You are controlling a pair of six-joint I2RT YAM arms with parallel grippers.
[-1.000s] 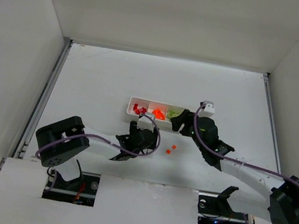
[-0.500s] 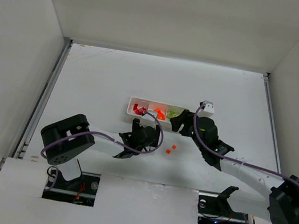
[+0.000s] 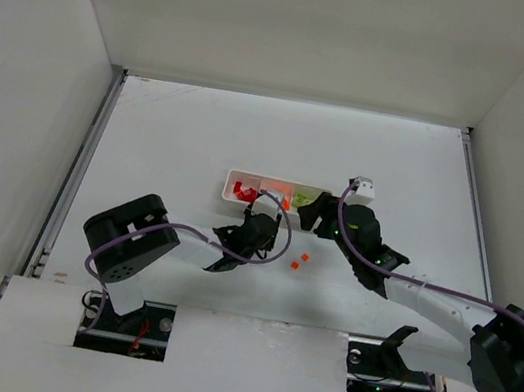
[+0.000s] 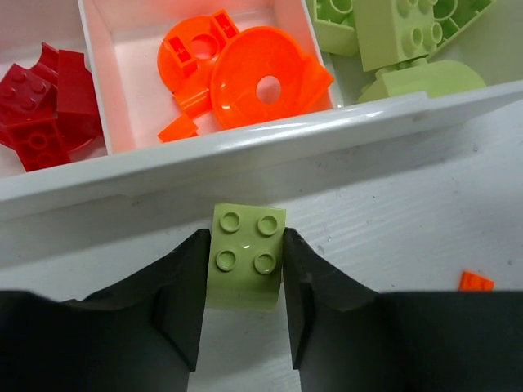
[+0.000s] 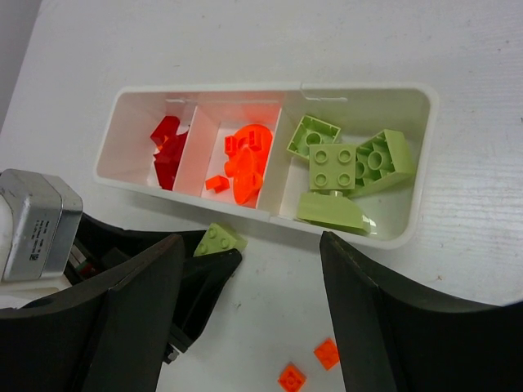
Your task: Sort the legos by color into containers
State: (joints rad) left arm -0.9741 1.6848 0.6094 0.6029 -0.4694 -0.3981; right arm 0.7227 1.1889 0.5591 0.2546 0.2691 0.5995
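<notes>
I need to raise my left gripper and move it across the tray's front side to let go at the matching yellow-green section (image 3: 304, 200) (image 4: 402, 51). That section is outward, to the gripper's right in the top view.
My left gripper (image 4: 243, 263) is shut on a pale yellow-green two-by-two lego (image 4: 248, 255), held just in front of the white three-compartment tray's front wall (image 4: 327, 139). In the top view this gripper (image 3: 266, 221) sits by the tray's (image 3: 225, 190) middle. Red legos (image 4: 45, 106) fill the left compartment, orange ones (image 4: 253, 77) the middle, yellow-green ones (image 5: 339, 167) the right. Two small orange legos (image 5: 327, 353) lie loose on the table. My right gripper (image 5: 252, 241) is open and empty, hovering over the table in front of the tray; the held lego (image 5: 219, 240) shows by its left finger.
The loose orange legos (image 3: 300, 261) lie between the two arms, right of my left gripper; one shows at the left wrist view's right edge (image 4: 476, 282). White walls enclose the table on three sides.
My left arm has swung to the right, and its gripper has shifted slightly right along the tray's front. The right arm has barely moved.
</notes>
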